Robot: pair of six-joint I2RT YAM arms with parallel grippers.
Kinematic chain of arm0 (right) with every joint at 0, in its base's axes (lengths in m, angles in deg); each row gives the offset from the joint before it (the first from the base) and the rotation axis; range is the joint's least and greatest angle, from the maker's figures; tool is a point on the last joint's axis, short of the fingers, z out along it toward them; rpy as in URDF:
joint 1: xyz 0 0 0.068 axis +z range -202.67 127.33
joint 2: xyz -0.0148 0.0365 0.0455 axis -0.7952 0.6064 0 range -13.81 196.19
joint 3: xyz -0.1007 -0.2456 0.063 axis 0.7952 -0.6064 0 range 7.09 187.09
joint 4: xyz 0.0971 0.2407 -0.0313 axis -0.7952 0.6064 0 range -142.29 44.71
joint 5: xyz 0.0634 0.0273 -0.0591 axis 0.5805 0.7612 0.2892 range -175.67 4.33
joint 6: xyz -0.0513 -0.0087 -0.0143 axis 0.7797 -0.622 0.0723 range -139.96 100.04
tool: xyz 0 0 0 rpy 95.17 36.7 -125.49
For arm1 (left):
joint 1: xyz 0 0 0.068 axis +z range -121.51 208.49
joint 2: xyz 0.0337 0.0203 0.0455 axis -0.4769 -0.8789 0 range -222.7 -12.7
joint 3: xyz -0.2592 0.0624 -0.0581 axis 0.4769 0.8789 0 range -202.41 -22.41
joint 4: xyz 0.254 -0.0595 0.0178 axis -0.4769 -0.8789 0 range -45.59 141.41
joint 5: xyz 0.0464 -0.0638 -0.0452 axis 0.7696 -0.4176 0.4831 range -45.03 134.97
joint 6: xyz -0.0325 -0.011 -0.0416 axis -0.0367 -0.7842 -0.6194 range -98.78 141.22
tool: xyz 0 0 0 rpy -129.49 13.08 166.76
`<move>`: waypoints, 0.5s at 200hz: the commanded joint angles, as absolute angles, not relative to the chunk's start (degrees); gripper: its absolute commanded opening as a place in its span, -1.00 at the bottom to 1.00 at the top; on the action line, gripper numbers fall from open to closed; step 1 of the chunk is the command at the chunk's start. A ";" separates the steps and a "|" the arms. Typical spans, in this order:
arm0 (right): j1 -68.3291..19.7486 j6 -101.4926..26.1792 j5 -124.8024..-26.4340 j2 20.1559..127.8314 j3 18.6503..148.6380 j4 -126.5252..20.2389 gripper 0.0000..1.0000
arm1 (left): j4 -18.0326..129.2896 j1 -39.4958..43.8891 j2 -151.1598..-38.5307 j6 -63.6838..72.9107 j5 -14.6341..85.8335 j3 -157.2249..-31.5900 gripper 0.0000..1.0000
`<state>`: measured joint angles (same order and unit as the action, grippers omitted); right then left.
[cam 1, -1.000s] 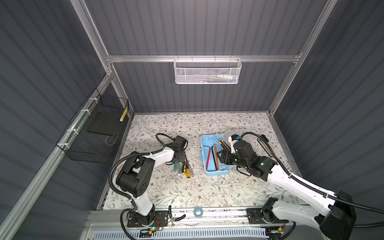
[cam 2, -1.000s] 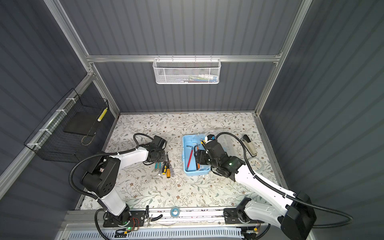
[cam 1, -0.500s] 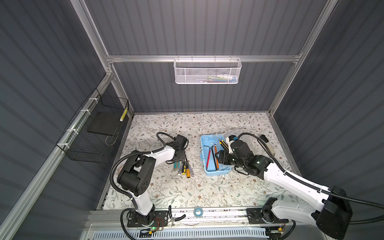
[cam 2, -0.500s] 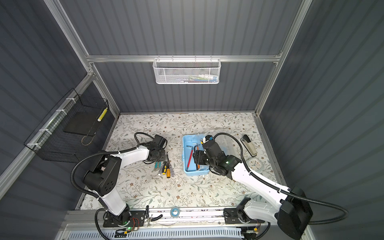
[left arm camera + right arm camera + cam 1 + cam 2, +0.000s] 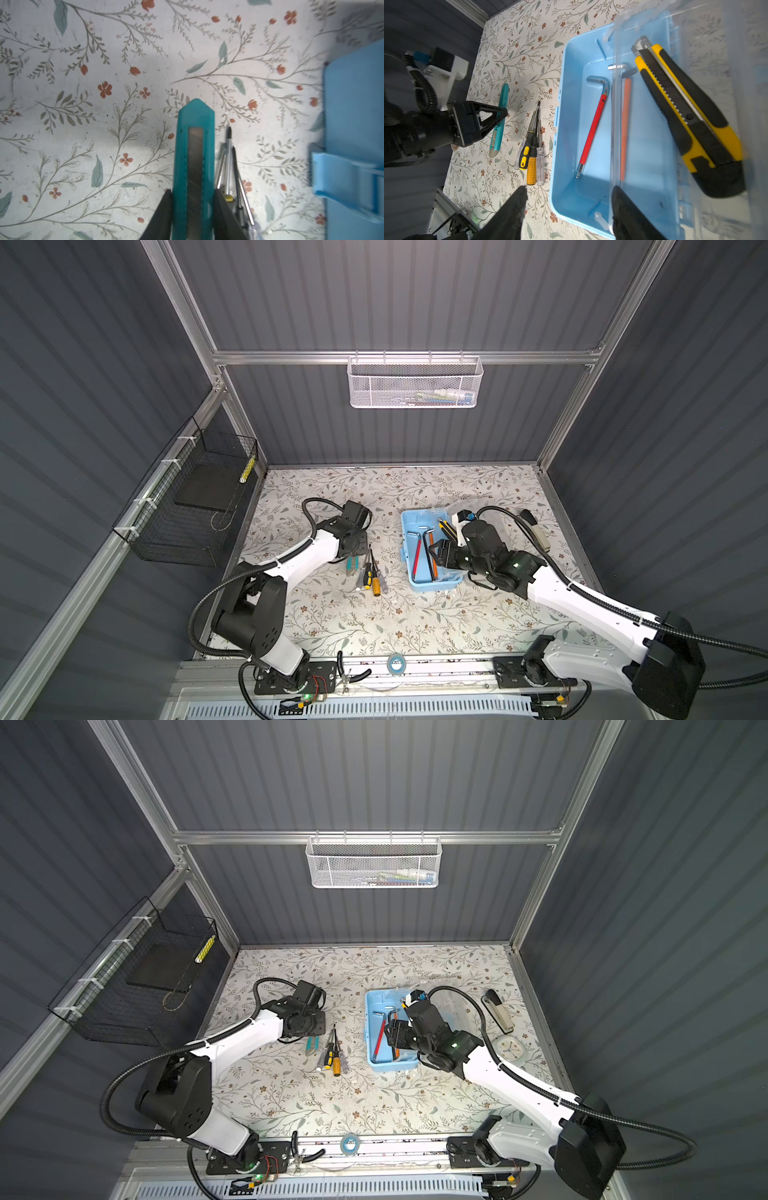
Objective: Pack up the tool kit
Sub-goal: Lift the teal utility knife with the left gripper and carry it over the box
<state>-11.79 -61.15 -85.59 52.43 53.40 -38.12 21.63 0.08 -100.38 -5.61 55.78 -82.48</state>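
Observation:
My left gripper rises next, crosses the side of the case and releases the teal knife [image 5: 354,563] onto the clear lid's yellow-black knife [image 5: 447,529], which lies beyond that side.
The tool kit [image 5: 405,556] [image 5: 369,1036], a light-blue case, lies open right of centre in both top views. Through its raised clear lid [image 5: 643,25] I see a yellow-black utility knife [image 5: 685,116]. A red hex key [image 5: 592,128] and an orange hex key [image 5: 624,124] lie in the case. My right gripper [image 5: 569,199] [image 5: 434,558] is open over the case's near end: one finger is outside the wall, the other at the lid's edge. My left gripper [image 5: 193,193] [image 5: 500,113] is shut on a teal utility knife [image 5: 194,158] [image 5: 354,563], low over the table.
Several screwdrivers [image 5: 370,572] [image 5: 531,145] lie between the teal knife and the case. A white mesh basket [image 5: 415,383] hangs on the back wall and a black wire basket [image 5: 187,506] on the left wall. A stapler [image 5: 536,531] lies far right, and a tape roll [image 5: 395,664] sits on the front rail.
The left wrist has risen with the teal knife still between its fingers. The right arm has barely moved.

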 commanded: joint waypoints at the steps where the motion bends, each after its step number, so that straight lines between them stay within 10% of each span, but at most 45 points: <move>1: -12.62 -61.71 -85.41 48.94 52.63 -38.36 0.30 | 20.48 0.23 -95.51 -9.11 49.33 -83.98 -1.00; 100: -20.19 -57.54 -88.21 34.54 53.37 -28.91 0.30 | 41.57 -21.29 -102.44 -23.57 55.33 -97.86 -1.00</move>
